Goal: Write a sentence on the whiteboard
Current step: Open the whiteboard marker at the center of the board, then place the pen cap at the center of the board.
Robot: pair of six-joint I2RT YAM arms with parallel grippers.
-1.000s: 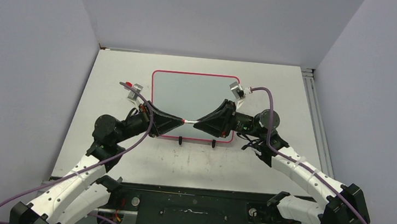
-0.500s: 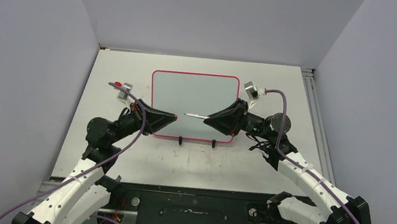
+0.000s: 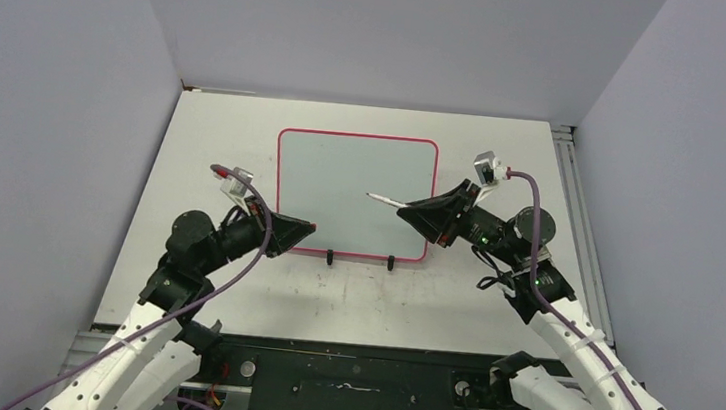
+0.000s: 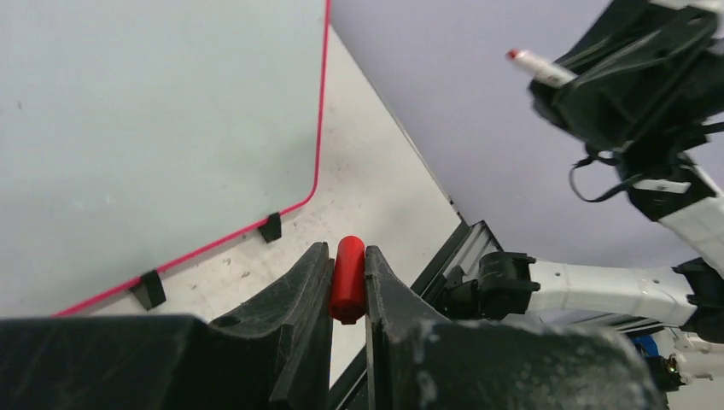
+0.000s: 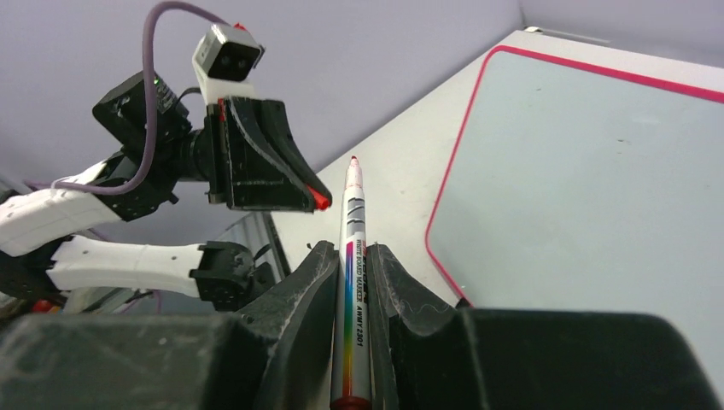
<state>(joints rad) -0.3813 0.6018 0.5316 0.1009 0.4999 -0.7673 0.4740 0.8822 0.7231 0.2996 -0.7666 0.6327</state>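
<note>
The left gripper moves back and down next onto the part of the table between the whiteboard's black feet and the black bar, since that part lies empty.
The whiteboard [image 3: 350, 189] lies flat in the middle of the table, pink-red frame, glossy face bare; no sentence shows on it. It also shows in the left wrist view [image 4: 154, 128] and the right wrist view [image 5: 598, 179]. My right gripper [image 3: 417, 209] is shut on a whiteboard marker [image 3: 386, 200], uncapped, red tip pointing left above the board's right half; the marker [image 5: 352, 256] stands between the jaws. My left gripper [image 3: 309, 227] is shut on the red marker cap [image 4: 347, 279], near the board's lower left corner.
Two small black feet [image 3: 331, 257] stick out from the board's near edge. Grey walls enclose the table on three sides. A black rail [image 3: 352, 380] runs along the near edge between the arm bases.
The two grippers have pulled apart: the marker came out of its cap. The right gripper moved right and up with the marker; the left drew back left with the cap.
</note>
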